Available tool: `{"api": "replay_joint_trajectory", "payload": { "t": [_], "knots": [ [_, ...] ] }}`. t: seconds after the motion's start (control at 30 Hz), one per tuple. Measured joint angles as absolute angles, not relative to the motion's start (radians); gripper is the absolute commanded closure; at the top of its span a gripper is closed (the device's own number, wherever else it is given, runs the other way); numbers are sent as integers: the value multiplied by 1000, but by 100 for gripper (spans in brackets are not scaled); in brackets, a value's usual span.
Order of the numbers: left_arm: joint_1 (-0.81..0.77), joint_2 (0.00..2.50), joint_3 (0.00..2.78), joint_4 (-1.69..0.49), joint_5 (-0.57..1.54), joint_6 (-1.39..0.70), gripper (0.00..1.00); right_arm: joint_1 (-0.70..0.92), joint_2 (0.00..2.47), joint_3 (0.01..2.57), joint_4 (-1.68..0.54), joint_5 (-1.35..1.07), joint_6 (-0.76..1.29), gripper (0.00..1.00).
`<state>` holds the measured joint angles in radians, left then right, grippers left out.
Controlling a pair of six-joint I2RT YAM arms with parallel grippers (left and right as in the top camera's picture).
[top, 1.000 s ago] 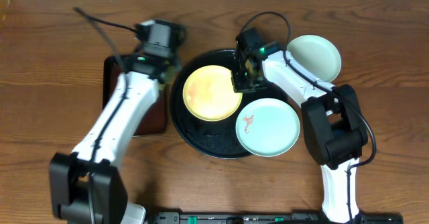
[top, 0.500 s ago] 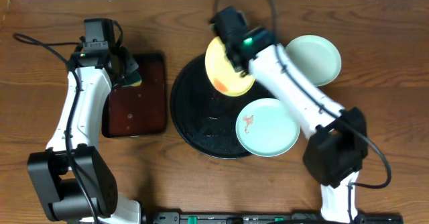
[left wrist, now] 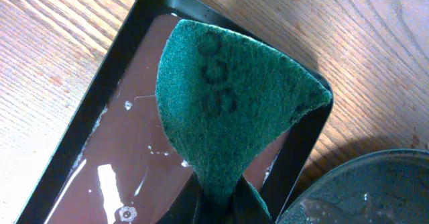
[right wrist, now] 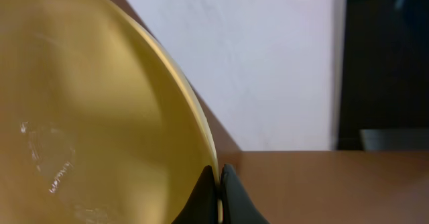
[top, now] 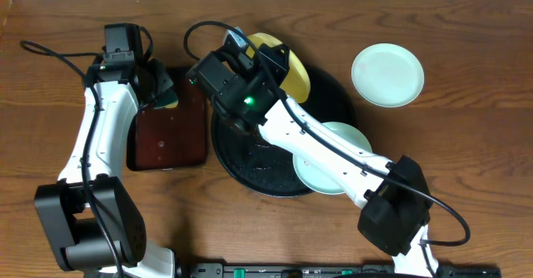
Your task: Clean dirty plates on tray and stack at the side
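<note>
The empty mint-blue plate on the table is below my right gripper, to its right in the overhead view. I should swing there, lower and let go.
My right gripper (top: pixel 265 60) is shut on the rim of the yellow plate (top: pixel 293 68), which it holds lifted and tilted over the far side of the round black tray (top: pixel 246 175). In the right wrist view the fingertips (right wrist: pixel 209 187) pinch the yellow plate (right wrist: pixel 87 117) at its edge, and a faint smear shows on the plate's face. One mint-blue plate (top: pixel 343 136) lies on the tray, partly hidden by my right arm. A second mint-blue plate (top: pixel 387 75) rests on the table at the far right. My left gripper (top: pixel 160 91) is shut on a green scouring pad (left wrist: pixel 228 103).
A dark reddish-brown rectangular tray (top: pixel 171 141) sits left of the black tray, wet and glossy (left wrist: pixel 127 170) under the pad. The black tray's rim (left wrist: pixel 375 184) lies close beside it. My right arm stretches diagonally across the black tray.
The yellow plate went from lying flat on the black tray to lifted and tilted, carried toward the tray's far side. My left arm pulled back to the brown tray early on, then stayed still.
</note>
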<state>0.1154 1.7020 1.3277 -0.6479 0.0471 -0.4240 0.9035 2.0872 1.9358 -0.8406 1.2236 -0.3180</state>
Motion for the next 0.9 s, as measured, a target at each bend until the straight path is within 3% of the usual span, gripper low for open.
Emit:
{"api": "replay_joint_trajectory", "payload": {
  "t": [0.53, 0.73, 0.9],
  "knots": [
    [115, 1702, 1328, -648, 47, -421, 93, 901, 2087, 1936, -861, 1283, -345, 99],
    [115, 1702, 1327, -655, 47, -418, 93, 837, 2087, 1937, -929, 1097, -166, 99],
    [115, 1702, 1328, -654, 48, -418, 92, 642, 2087, 1938, -1011, 727, 78, 99]
  ]
}}
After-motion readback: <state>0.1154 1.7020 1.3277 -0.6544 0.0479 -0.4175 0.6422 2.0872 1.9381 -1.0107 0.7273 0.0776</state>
